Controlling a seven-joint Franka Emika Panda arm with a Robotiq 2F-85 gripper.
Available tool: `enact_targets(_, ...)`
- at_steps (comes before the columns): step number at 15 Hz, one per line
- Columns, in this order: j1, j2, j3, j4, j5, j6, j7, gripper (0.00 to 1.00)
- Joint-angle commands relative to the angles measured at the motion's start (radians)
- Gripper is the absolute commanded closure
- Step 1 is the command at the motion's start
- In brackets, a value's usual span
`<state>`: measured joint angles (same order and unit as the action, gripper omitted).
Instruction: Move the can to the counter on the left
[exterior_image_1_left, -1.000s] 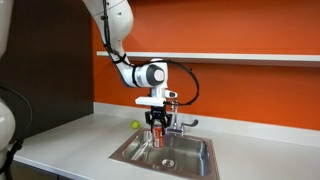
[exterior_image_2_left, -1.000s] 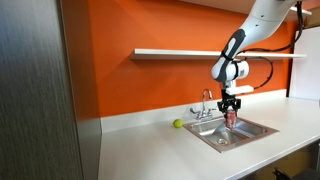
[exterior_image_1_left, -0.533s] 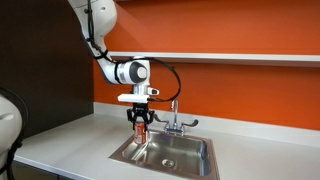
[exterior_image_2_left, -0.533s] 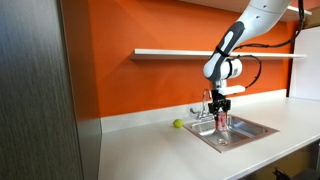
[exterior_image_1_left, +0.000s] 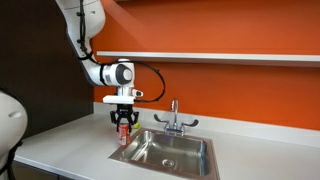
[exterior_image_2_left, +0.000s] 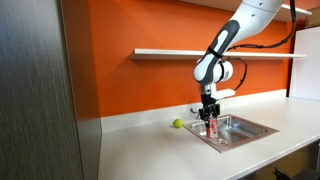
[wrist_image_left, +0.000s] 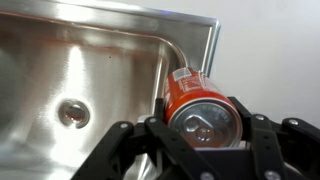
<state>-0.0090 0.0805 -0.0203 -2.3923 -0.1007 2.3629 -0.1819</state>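
I will move my gripper toward the right in the wrist view next, then lower and release the can (exterior_image_1_left: 124, 130), because the bare counter is below it and to that side.
My gripper (exterior_image_1_left: 123, 122) is shut on the red can (exterior_image_1_left: 124, 130) and holds it upright in the air over the sink's edge. In an exterior view the can (exterior_image_2_left: 211, 126) hangs just above the sink rim. In the wrist view the can (wrist_image_left: 196, 102) fills the space between the black fingers (wrist_image_left: 205, 128), silvery top toward the camera. Below it lie the sink's corner and the light grey-white counter (wrist_image_left: 270, 50). The broad counter (exterior_image_1_left: 70, 140) stretches beside the sink, and it also shows in an exterior view (exterior_image_2_left: 160, 150).
The stainless steel sink (exterior_image_1_left: 175, 153) has a drain (wrist_image_left: 72, 113) and a faucet (exterior_image_1_left: 172, 115) behind it. A small yellow-green ball (exterior_image_2_left: 178, 124) lies on the counter by the orange wall. A shelf (exterior_image_1_left: 230, 56) runs along the wall above. A dark cabinet (exterior_image_2_left: 40, 90) stands at one end.
The arm has carried the can sideways from over the middle of the sink basin to the sink's edge next to the counter. The grip on the can is unchanged.
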Motion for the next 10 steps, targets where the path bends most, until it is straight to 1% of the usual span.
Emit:
enact_targets(1, 0.019, -0.032, 0.033, -0.01, 0.022, -0.042, -0.053, 0.62)
enact_targets(5, 0.04, -0.016, 0.061, -0.011, 0.048, -0.037, -0.089, 0.62)
enact_targets(10, 0.056, 0.004, 0.09, -0.015, 0.108, -0.021, -0.147, 0.62)
